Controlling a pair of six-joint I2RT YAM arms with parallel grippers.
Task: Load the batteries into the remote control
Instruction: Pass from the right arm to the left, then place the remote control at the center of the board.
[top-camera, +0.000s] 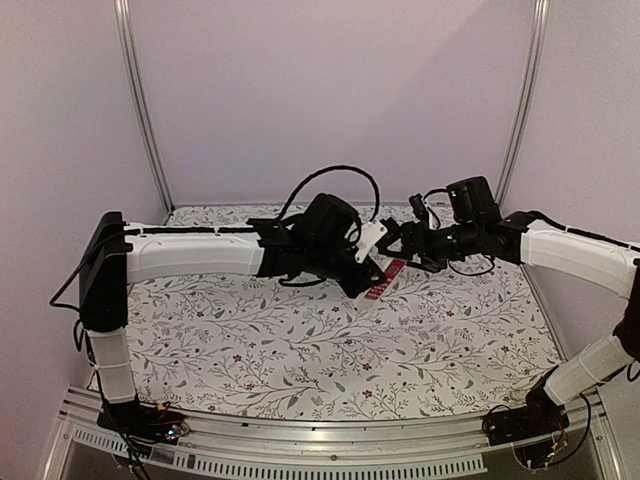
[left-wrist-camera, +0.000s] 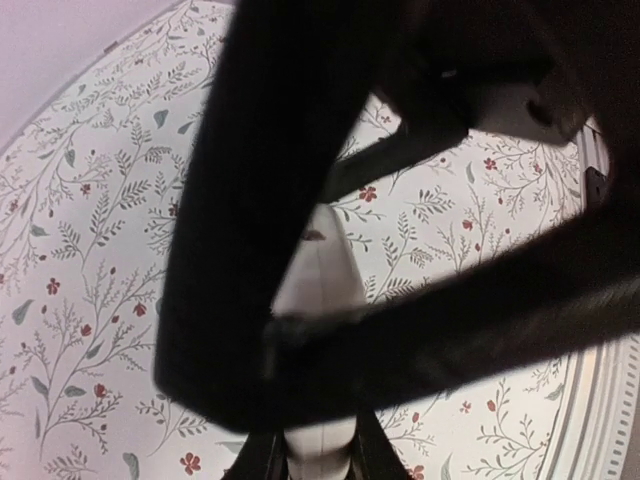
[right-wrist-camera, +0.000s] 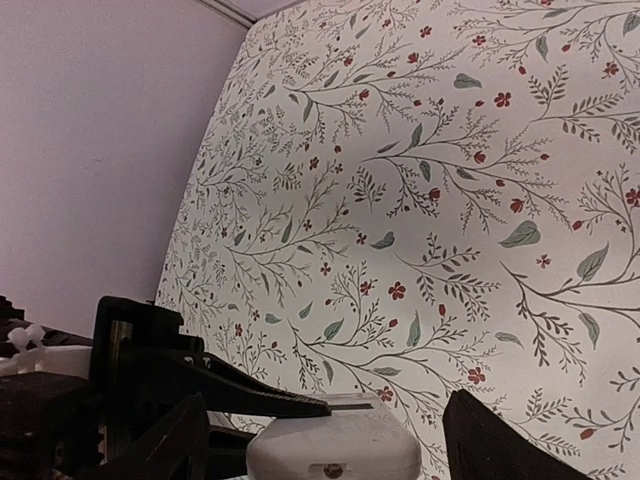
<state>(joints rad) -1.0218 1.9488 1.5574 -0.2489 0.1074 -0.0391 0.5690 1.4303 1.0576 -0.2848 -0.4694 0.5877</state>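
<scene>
The left gripper moves down to the left in the top view next and releases the remote control (top-camera: 386, 279), since clear tablecloth lies below on that side.
My left gripper (top-camera: 366, 272) is shut on the remote control (top-camera: 386, 279) and holds it above the middle back of the table, its red face with pale buttons showing from above. In the left wrist view the white body (left-wrist-camera: 318, 272) runs up from between my jaws (left-wrist-camera: 318, 456), and the right gripper's dark fingers cross in front of it. My right gripper (top-camera: 400, 246) is open. In the right wrist view its fingers (right-wrist-camera: 178, 440) stand on either side of the remote's white end (right-wrist-camera: 335, 450) without touching it. No batteries show in any view.
The floral tablecloth (top-camera: 300, 350) covers the table. Pale walls and two metal posts (top-camera: 142, 100) close the back and sides. Black cables (top-camera: 335, 172) loop above both wrists. The left gripper's dark finger (right-wrist-camera: 255, 400) lies along the remote's top.
</scene>
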